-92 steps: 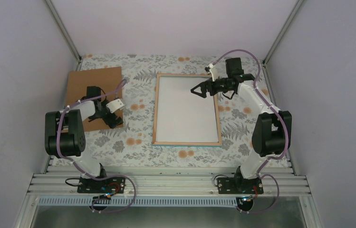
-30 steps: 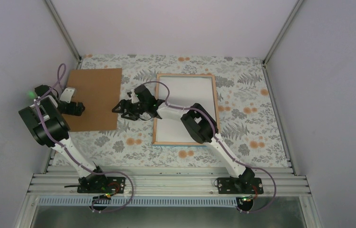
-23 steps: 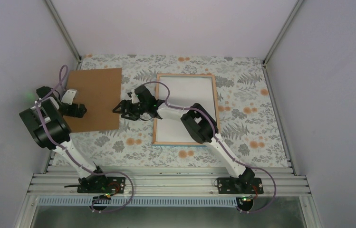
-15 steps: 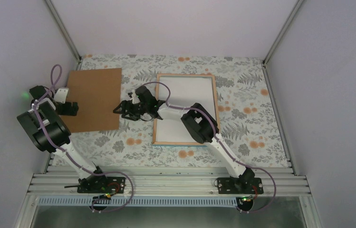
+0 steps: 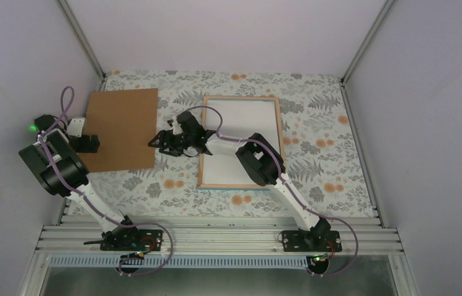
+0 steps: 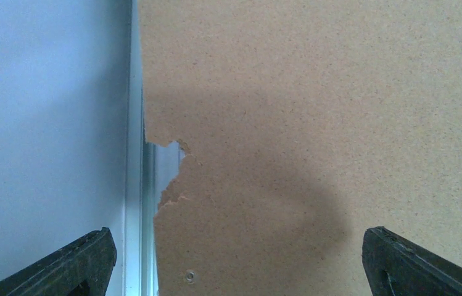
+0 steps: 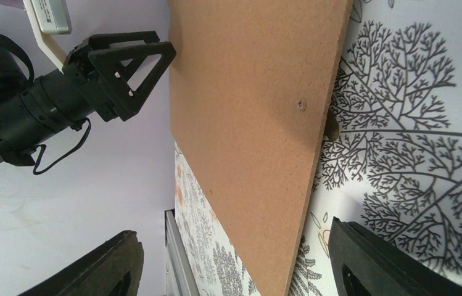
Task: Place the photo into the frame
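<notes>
Next, my left gripper tilts toward level and closes its fingers on the backing board's edge by the bar beside the chip (image 6: 158, 239), because the brown backing board (image 6: 314, 92) lies flat.
The frame (image 5: 240, 97) lies flat mid-table, wood-coloured back up. The photo (image 5: 247, 120) lies inside it, plain white back up; its flower side is hidden. My right arm reaches across the frame's left part. My right gripper (image 5: 154, 143) is open and empty at the right edge of the brown backing board (image 5: 123, 123); in the right wrist view (image 7: 234, 259) that edge (image 7: 314, 154) runs between the jaws. My left gripper (image 5: 97, 144) is open and empty over the board's left edge; in the left wrist view (image 6: 234, 265) the board (image 6: 314, 92) shows a chipped edge.
The floral tablecloth (image 5: 327, 142) covers the table. A metal rail and the left wall (image 6: 43, 123) run right beside the board's left edge. The left gripper (image 7: 154, 55) shows in the right wrist view across the board. Walls close in the back and right.
The right arm swung from the frame's far right across to the board's right edge. The left gripper drew back from the board's near right part to its left edge.
</notes>
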You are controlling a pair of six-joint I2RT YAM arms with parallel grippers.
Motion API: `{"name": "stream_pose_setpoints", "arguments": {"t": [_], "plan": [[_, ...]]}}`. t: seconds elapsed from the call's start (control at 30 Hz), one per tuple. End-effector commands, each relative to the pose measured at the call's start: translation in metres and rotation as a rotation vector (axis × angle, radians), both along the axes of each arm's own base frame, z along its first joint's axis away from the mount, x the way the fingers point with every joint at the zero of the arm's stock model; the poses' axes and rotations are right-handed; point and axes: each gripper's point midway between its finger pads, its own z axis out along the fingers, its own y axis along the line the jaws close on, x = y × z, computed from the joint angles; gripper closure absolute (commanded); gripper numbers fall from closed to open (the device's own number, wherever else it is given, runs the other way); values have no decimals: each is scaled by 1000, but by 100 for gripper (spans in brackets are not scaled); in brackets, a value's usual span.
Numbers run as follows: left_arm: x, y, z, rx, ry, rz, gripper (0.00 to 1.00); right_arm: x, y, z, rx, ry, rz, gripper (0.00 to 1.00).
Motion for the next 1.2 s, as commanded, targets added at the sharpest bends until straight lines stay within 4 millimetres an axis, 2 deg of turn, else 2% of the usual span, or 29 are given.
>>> {"name": "stream_pose_setpoints", "arguments": {"t": [0.0,0.33,0.6,0.8,0.87,0.97,1.07,1.17], "plan": [[-13,-11,-22,-76,39,-15,0,3,-18,-33,-105,35,-44,24],[-23,-16,-47,-131,96,23,0,-2,-15,-40,-95,54,-37,25],[-27,-5,-51,-89,120,85,0,-7,-11,-48,-98,72,-32,26],[-27,-29,-58,-218,122,32,0,-7,-12,-50,-102,76,-33,26],[-23,-35,-50,-243,91,7,0,-7,-12,-50,-103,74,-33,26],[-16,-41,-27,-261,27,-25,0,-7,-12,-50,-99,73,-33,27],[-7,-47,4,-265,-52,-60,2,-8,-12,-54,-101,80,-30,29],[-2,-62,36,-279,-120,-117,4,-10,-12,-56,-99,92,-29,31]]}}
